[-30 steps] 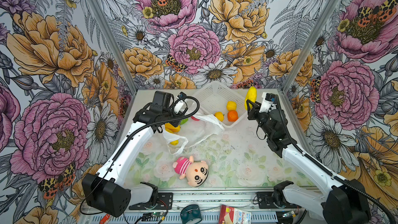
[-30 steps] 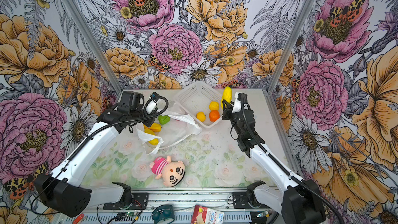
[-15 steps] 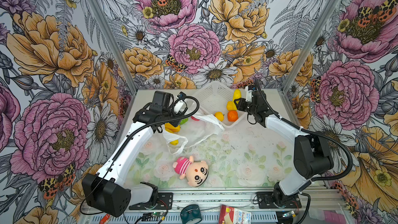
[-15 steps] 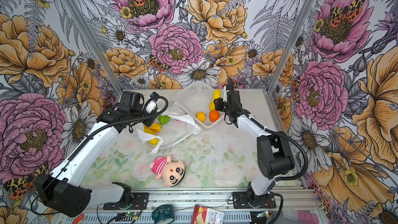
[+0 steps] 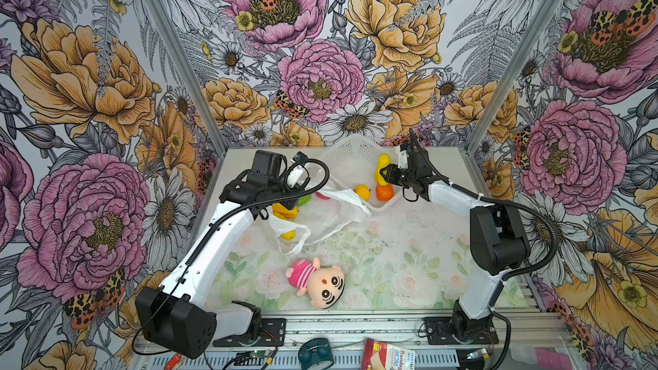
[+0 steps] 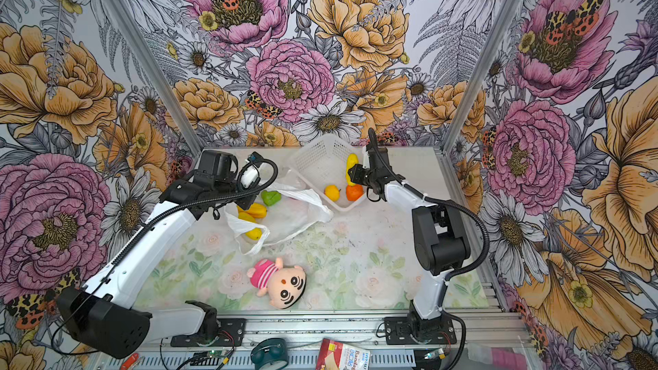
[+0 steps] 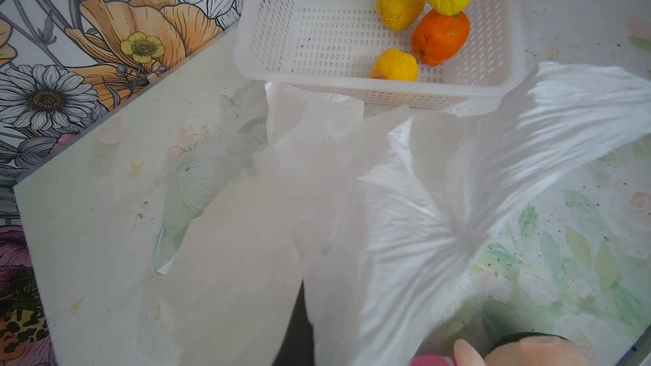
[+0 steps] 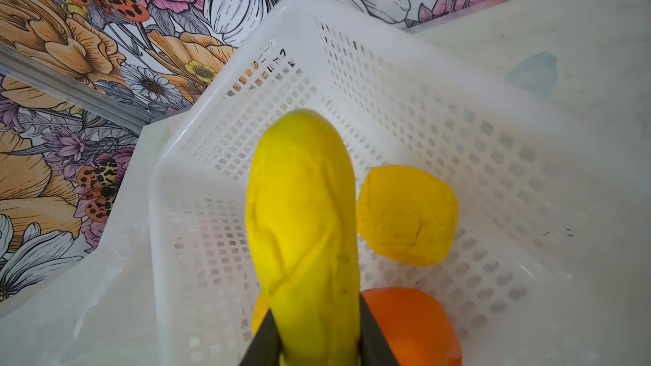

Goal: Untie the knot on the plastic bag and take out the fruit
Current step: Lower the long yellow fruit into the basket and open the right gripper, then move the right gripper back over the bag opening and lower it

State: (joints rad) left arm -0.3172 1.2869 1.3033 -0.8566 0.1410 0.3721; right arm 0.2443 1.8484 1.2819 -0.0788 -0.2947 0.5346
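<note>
My right gripper should next ease slightly down toward the middle and release the long yellow fruit in free space, as the basket's bare bottom is below it.
The plastic bag lies crumpled left of centre, one loop handle loose toward the front; the knot is not in view. My left gripper is shut on the bag's rear edge, and the film is drawn up across the left wrist view, hiding the jaws. Fruit shows in the bag: a long yellow one, a green one and a round yellow one. My right gripper is shut on a long yellow fruit just over the basket.
In the white basket lie an orange and a round yellow fruit; another yellow one sits near its front wall. A pink-striped plush doll lies at the front centre. Flowered walls close in three sides.
My right arm has folded back and brought the long yellow fruit down and left, from above the basket's far right corner to just over its contents. The left arm and bag are still.
</note>
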